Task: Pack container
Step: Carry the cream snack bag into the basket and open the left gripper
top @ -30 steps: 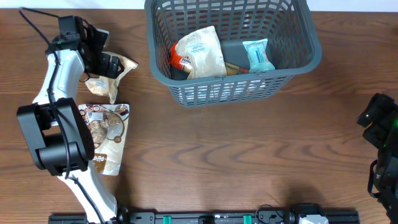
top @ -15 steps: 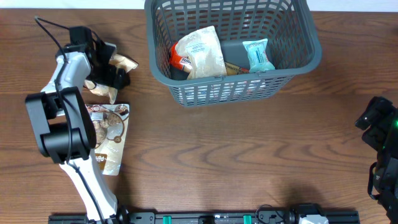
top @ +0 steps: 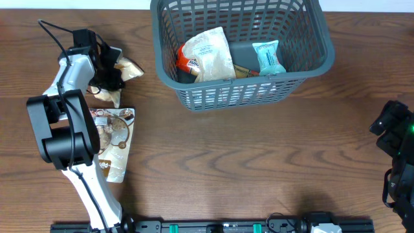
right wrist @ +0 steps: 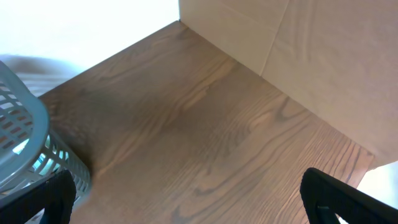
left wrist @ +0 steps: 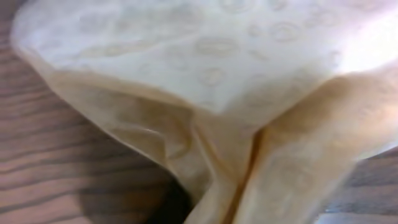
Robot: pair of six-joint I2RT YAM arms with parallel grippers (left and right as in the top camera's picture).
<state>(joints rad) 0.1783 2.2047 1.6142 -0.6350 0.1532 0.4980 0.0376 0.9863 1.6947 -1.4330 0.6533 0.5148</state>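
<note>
The open container is to the right of my left gripper in the overhead view. I will lift the tan packet (top: pixel 129 66), carry it over the container's rim and release it.
The container (top: pixel 239 94), a dark grey slotted basket, stands at the back centre and its corner shows in the right wrist view (right wrist: pixel 25 149). It holds a cream packet (top: pixel 210 55), a teal packet (top: pixel 267 57) and a red packet (top: pixel 187 62). At the far left a crumpled tan packet (top: pixel 129 66) lies on the table, and my left gripper (top: pixel 108 76) is shut on its middle. The tan packet (left wrist: pixel 217 93) fills the left wrist view, which hides the fingers. My right gripper (right wrist: pixel 193 205) stands open over bare wood at the right edge (top: pixel 394 129), holding nothing.
A brown-and-white printed packet (top: pixel 111 139) lies flat on the table just in front of the tan one, partly under the left arm (top: pixel 61 129). A pale board wall (right wrist: pixel 298 56) borders the table beyond the right gripper.
My left arm swung toward the tan packet, then the gripper went from open to shut on it, bunching the packet. The right arm has not moved.
</note>
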